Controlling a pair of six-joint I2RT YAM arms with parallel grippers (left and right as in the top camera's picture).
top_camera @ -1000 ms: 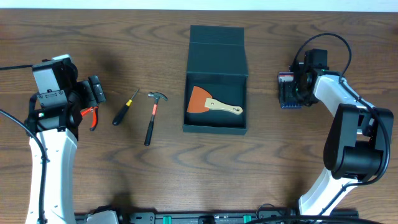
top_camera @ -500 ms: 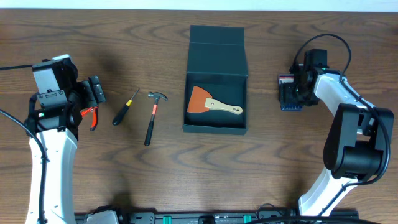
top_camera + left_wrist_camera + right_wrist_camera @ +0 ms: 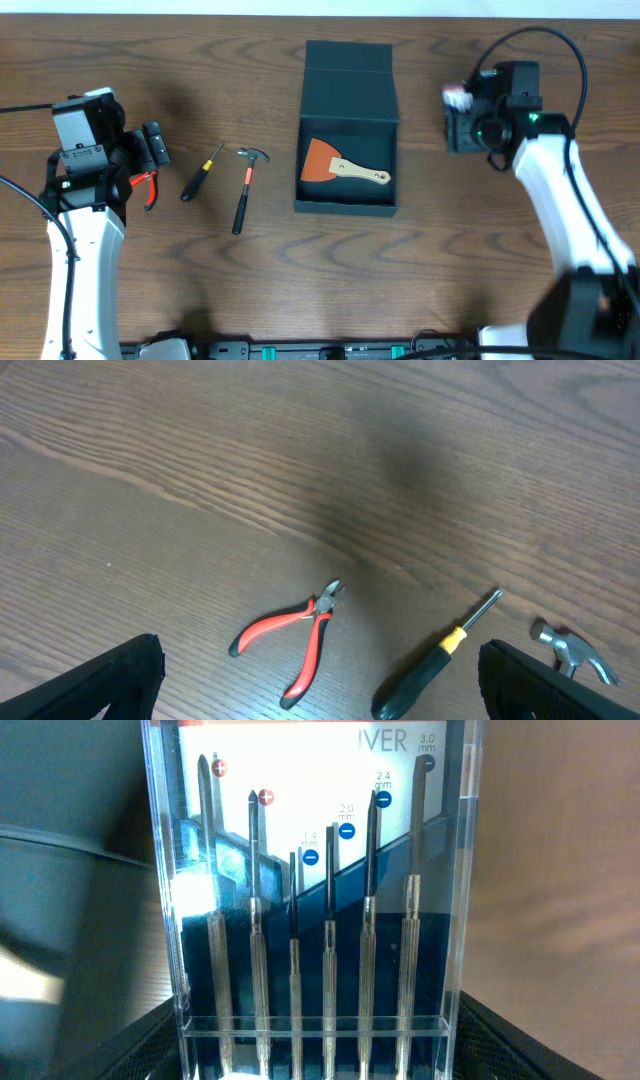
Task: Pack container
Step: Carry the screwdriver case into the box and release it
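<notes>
My right gripper will move the clear case it is holding over the container next. Then it will lower the case onto the scraper [image 3: 343, 167], the only thing inside.
The dark container [image 3: 347, 205] sits open at the table's centre with its lid flap laid back; an orange scraper with a wooden handle [image 3: 340, 167] lies inside. My right gripper [image 3: 458, 122] is shut on a clear case of precision screwdrivers [image 3: 315, 900], held above the table to the right of the container. My left gripper [image 3: 320, 690] is open and empty above red pliers [image 3: 296, 633]. A black-and-yellow screwdriver [image 3: 200, 173] and a small hammer [image 3: 245, 187] lie between the pliers and the container.
The pliers also show in the overhead view [image 3: 149, 187], beside my left arm. The screwdriver [image 3: 432, 658] and the hammer head [image 3: 565, 647] show in the left wrist view. The wood table's far edge runs along the top.
My right gripper has lifted the screwdriver case off the table and carried it up and slightly toward the container. The left arm has not moved.
</notes>
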